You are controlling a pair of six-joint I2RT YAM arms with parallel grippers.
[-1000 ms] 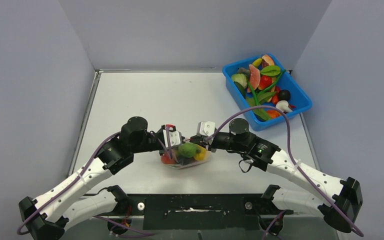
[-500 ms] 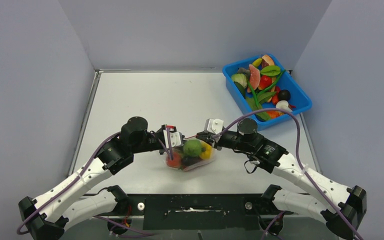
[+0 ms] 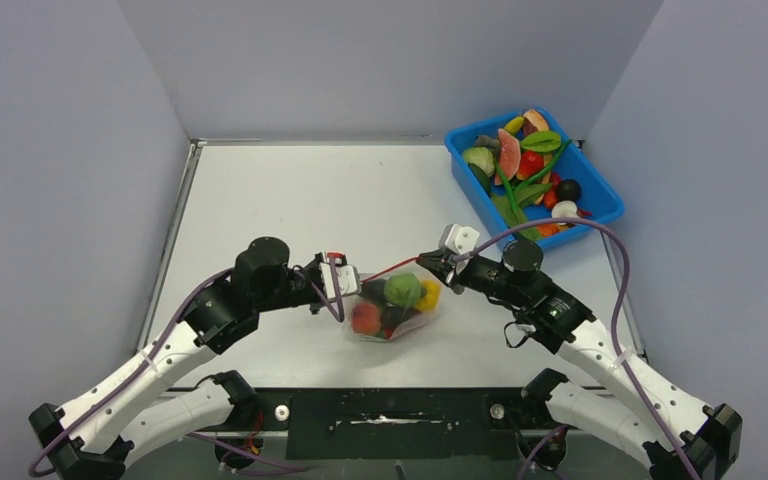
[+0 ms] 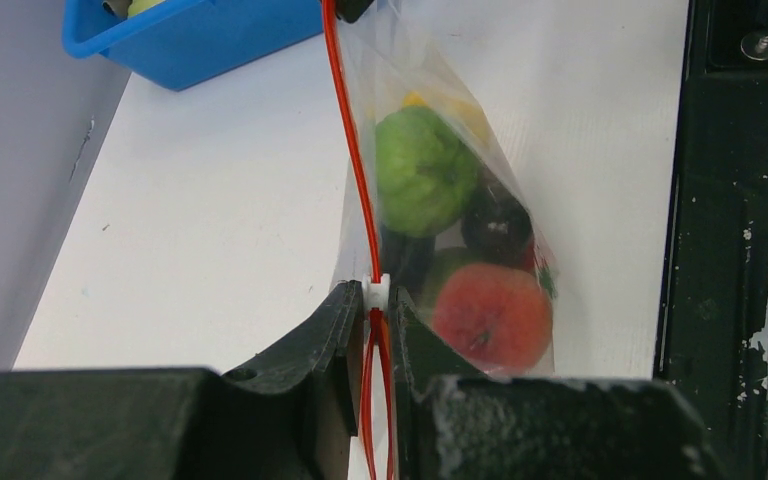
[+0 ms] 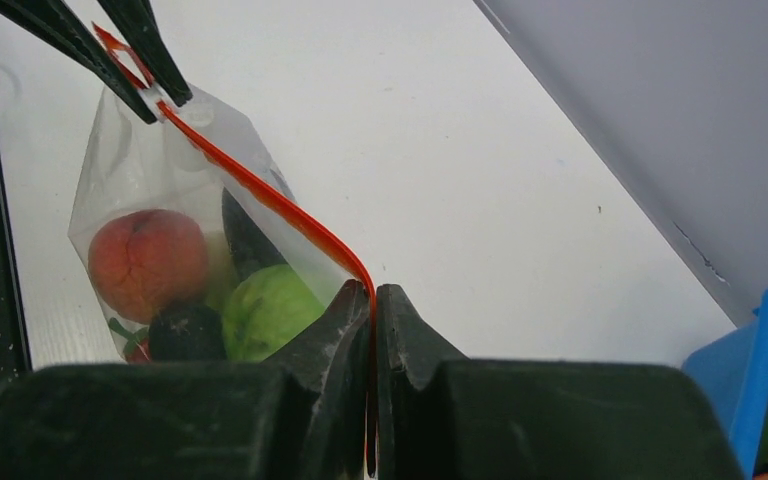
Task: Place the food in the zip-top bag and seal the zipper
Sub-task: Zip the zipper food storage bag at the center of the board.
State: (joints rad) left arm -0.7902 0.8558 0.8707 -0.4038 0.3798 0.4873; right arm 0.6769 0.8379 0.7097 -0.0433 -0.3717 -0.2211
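The zipper's end [image 3: 418,260] [image 5: 371,292] goes toward the blue tub next, pulled by my right gripper away from my left gripper, since the strands still part behind the white slider.
The clear zip-top bag [image 3: 395,310] hangs stretched between my two grippers just above the table [image 3: 290,200]. It holds food: a green round one [image 3: 403,290], an orange peach [image 3: 365,318], a yellow piece [image 3: 428,294] and a dark one. My left gripper [image 3: 348,283] is shut on the orange-red zipper [image 4: 355,150] at its white slider [image 4: 378,290]. My right gripper [image 3: 428,264] is shut on the zipper's other end [image 5: 290,210]. In the right wrist view the peach [image 5: 148,262] and green one [image 5: 265,310] show through the bag.
A blue tub [image 3: 600,205] full of more toy fruits and vegetables stands at the back right. A black mounting plate [image 3: 390,410] runs along the near edge. Grey walls enclose the table on three sides.
My right gripper has pulled right and away from the left one, drawing the zipper taut. The bag has shifted right with it. The left gripper has drifted slightly.
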